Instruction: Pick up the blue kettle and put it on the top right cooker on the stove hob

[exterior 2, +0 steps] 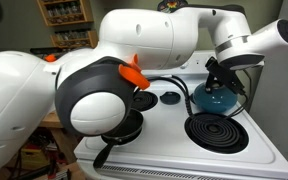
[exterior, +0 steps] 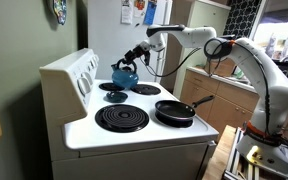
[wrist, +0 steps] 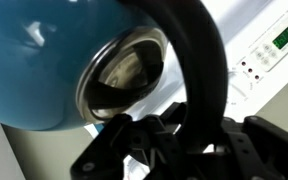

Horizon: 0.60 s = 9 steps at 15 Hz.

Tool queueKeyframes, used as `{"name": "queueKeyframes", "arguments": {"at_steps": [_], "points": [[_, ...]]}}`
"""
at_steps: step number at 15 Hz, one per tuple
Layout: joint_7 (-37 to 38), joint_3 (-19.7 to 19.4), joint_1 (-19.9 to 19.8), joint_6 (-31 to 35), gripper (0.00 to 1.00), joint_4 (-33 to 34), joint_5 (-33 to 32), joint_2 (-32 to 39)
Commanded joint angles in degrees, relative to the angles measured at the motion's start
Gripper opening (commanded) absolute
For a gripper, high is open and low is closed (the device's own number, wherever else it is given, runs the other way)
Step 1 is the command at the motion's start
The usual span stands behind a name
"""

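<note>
I need to move the kettle outward with my gripper toward the raised back panel and let it go on the rear burner (exterior: 111,87), because the dark edge of that burner is still uncovered.
The blue kettle (exterior: 124,76) is at the far end of the white stove hob (exterior: 84,128), close to the raised back panel. It also shows in an exterior view (exterior 2: 216,98). My gripper (exterior: 134,56) is shut on its dark arched handle from above, as also seen in an exterior view (exterior 2: 222,70). In the wrist view the handle (wrist: 196,70) runs between my jaws (wrist: 184,135), with the blue body (wrist: 34,60) and lid rim just beyond. The kettle sits very low; whether it touches the hob is unclear. Small coil burners (exterior: 145,89) (exterior 2: 170,98) lie beside it. What is under it is hidden.
A black frying pan (exterior: 174,112) sits on a burner near the hob's edge, handle pointing outwards. The large coil burner (exterior: 121,119) (exterior 2: 216,130) is bare. The knobbed back panel (exterior: 69,72) rises beside the kettle. My arm blocks much of an exterior view (exterior 2: 94,90).
</note>
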Motion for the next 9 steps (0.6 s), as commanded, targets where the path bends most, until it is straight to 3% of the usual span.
{"name": "queueKeyframes", "arguments": {"at_steps": [1, 9], "points": [[-0.88, 0.99, 0.09, 0.8, 0.02, 1.23, 1.26, 1.32], [-1.68, 5.16, -0.53, 5.14, 0.02, 3.7, 1.29, 4.12]]}}
